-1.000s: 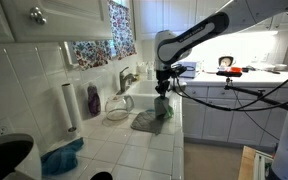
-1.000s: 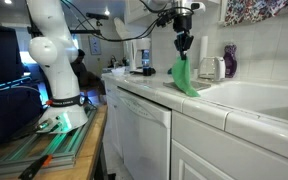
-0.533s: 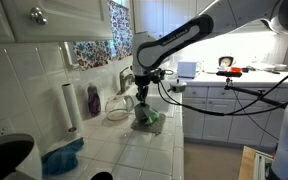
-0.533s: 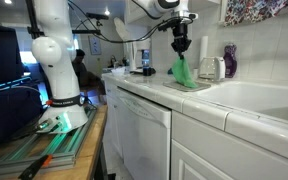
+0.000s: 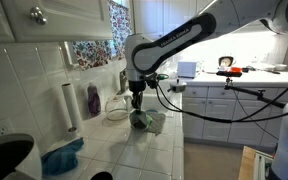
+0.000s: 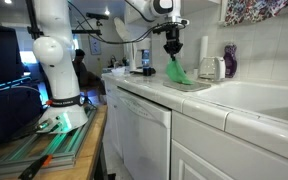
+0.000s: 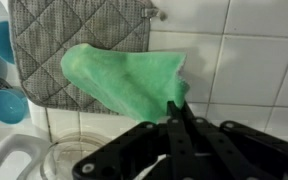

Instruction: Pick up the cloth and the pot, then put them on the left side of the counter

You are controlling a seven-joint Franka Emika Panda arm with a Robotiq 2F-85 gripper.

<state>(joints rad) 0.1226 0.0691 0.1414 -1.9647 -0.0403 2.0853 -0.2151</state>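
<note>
The robot's gripper should next go down past the grey quilted pot holder and let go of the green cloth on the bare tiles beside it, because that spot is clear.
My gripper (image 5: 137, 103) is shut on a green cloth (image 5: 150, 121) and holds it by one edge, so it hangs down to the tiled counter (image 5: 134, 150). Both also show in an exterior view, the gripper (image 6: 172, 52) above the cloth (image 6: 179, 73). In the wrist view the shut fingers (image 7: 181, 106) pinch the cloth (image 7: 124, 80), which drapes over a grey quilted pot holder (image 7: 74, 45). A clear glass pot (image 5: 117, 109) stands by the wall just beyond the gripper; its rim shows in the wrist view (image 7: 69, 160).
A paper towel roll (image 5: 69, 106) and a purple bottle (image 5: 93, 100) stand against the tiled wall. A blue rag (image 5: 62, 158) and a black pan (image 5: 4, 156) lie nearer the camera. The sink (image 6: 254, 96) is beside the cloth. Blue cups (image 7: 0, 42) sit by the pot holder.
My gripper has carried the green cloth along the counter, leftward in both exterior views, and lowered it towards the counter near the glass pot.
</note>
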